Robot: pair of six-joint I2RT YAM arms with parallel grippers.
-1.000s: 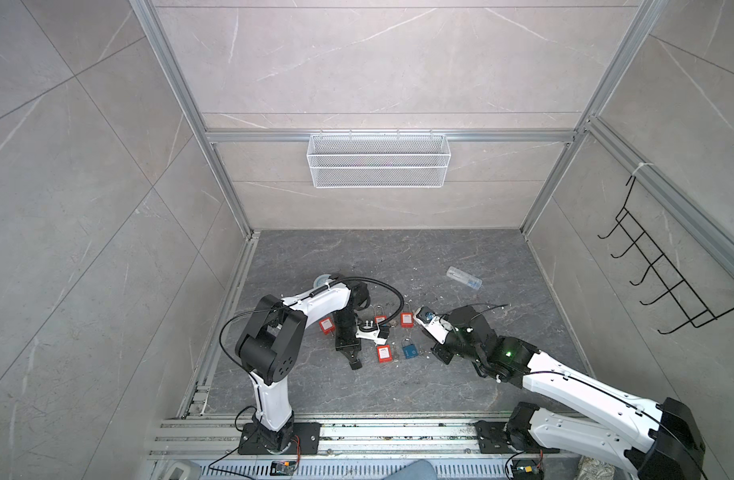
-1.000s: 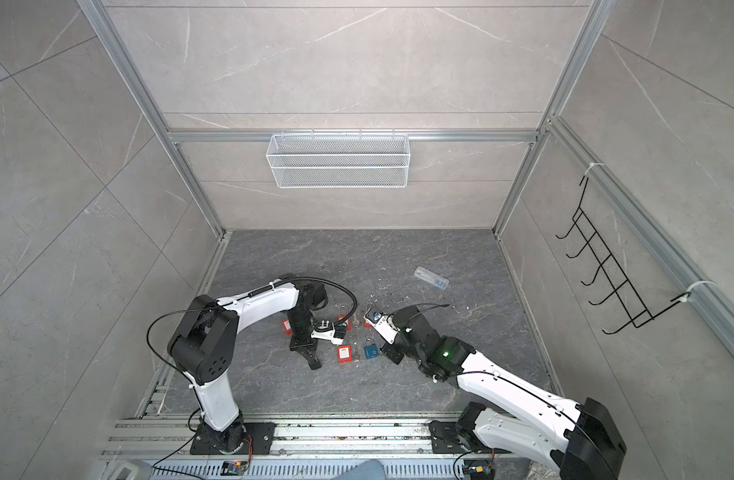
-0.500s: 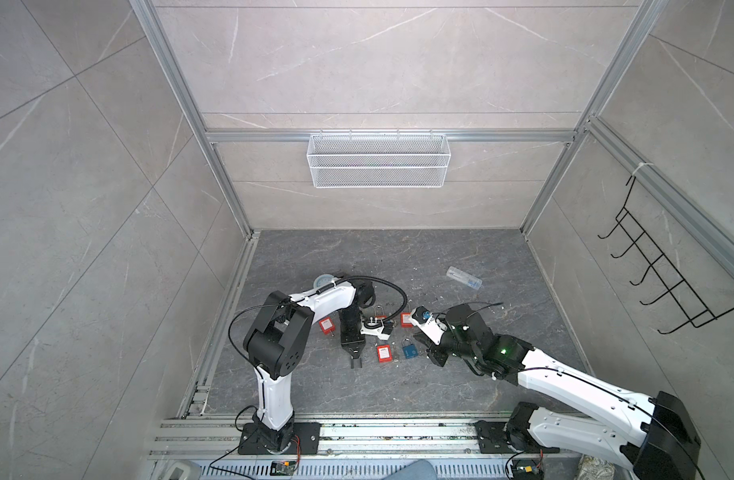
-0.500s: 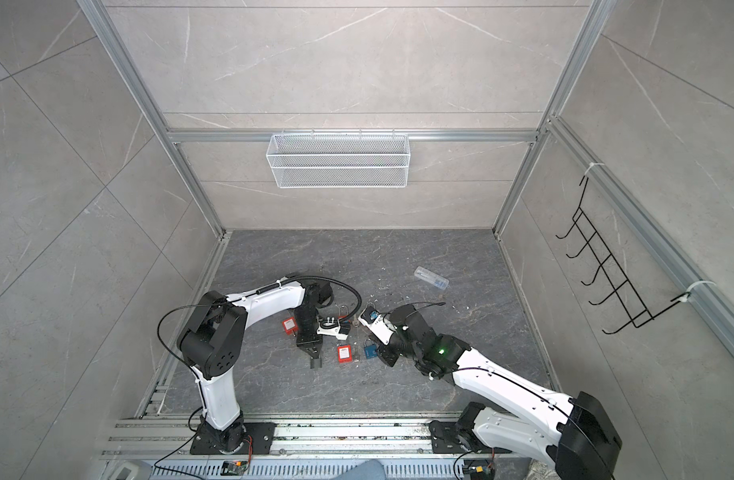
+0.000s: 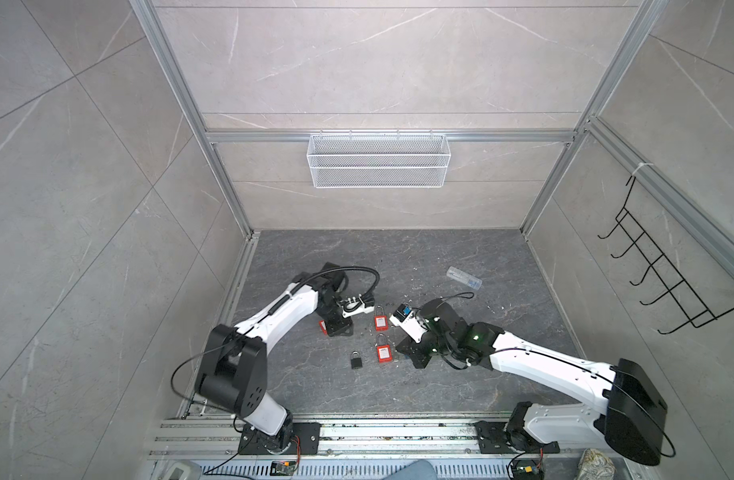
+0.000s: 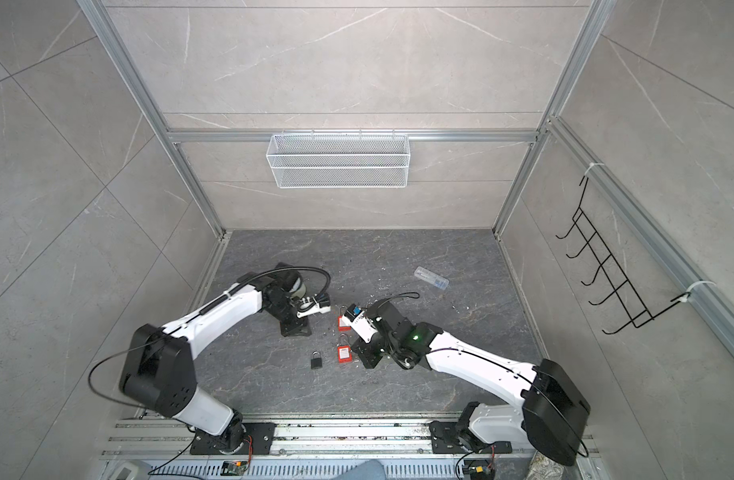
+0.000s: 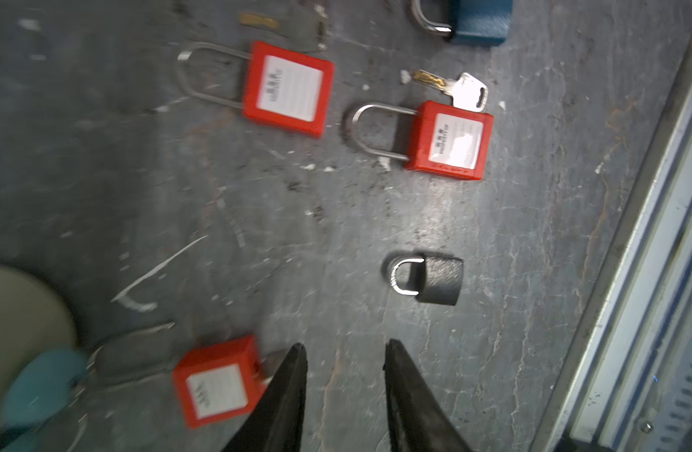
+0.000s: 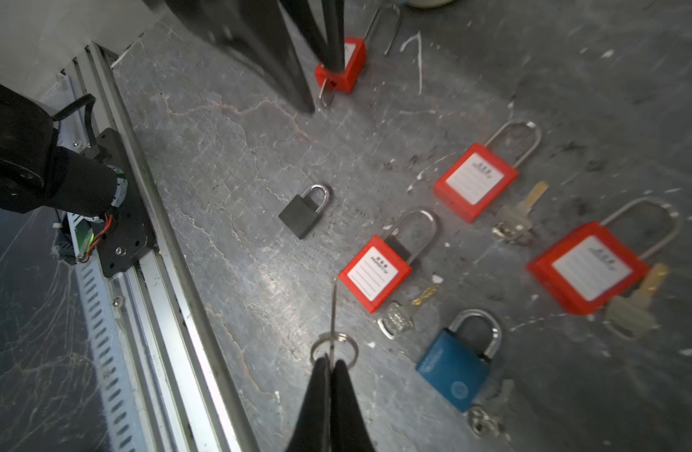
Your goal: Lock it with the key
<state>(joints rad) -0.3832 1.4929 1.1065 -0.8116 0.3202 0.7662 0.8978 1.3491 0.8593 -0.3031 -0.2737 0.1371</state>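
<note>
The clear floor (image 8: 334, 237) beside the black padlock is below my right gripper, past a red padlock, so I should next bring the gripper across and down to let go of the key.
A small black padlock (image 5: 355, 360) (image 6: 316, 360) lies flat on the grey floor, its shackle looking closed in the wrist views (image 7: 440, 280) (image 8: 302, 211). My left gripper (image 7: 345, 346) (image 5: 338, 328) stands open and empty a short way from it, one finger beside a red padlock (image 7: 215, 385). My right gripper (image 8: 330, 364) (image 5: 413, 353) is shut on a thin key (image 8: 332, 313) with a split ring, seen edge-on and pointing toward the black padlock.
Red padlocks (image 5: 380, 322) (image 5: 382, 352) (image 8: 587, 268), a blue padlock (image 8: 456, 368) and loose keys (image 7: 460, 88) (image 8: 399, 313) lie between the arms. A clear case (image 5: 463, 277) lies further back. An aluminium rail (image 8: 156, 250) edges the floor. A wire basket (image 5: 378, 160) and hook rack (image 5: 664, 282) hang on the walls.
My left gripper has opened, let the black padlock down on the floor and drawn back toward the far red padlock. The right gripper stayed shut on the key and shifted slightly left.
</note>
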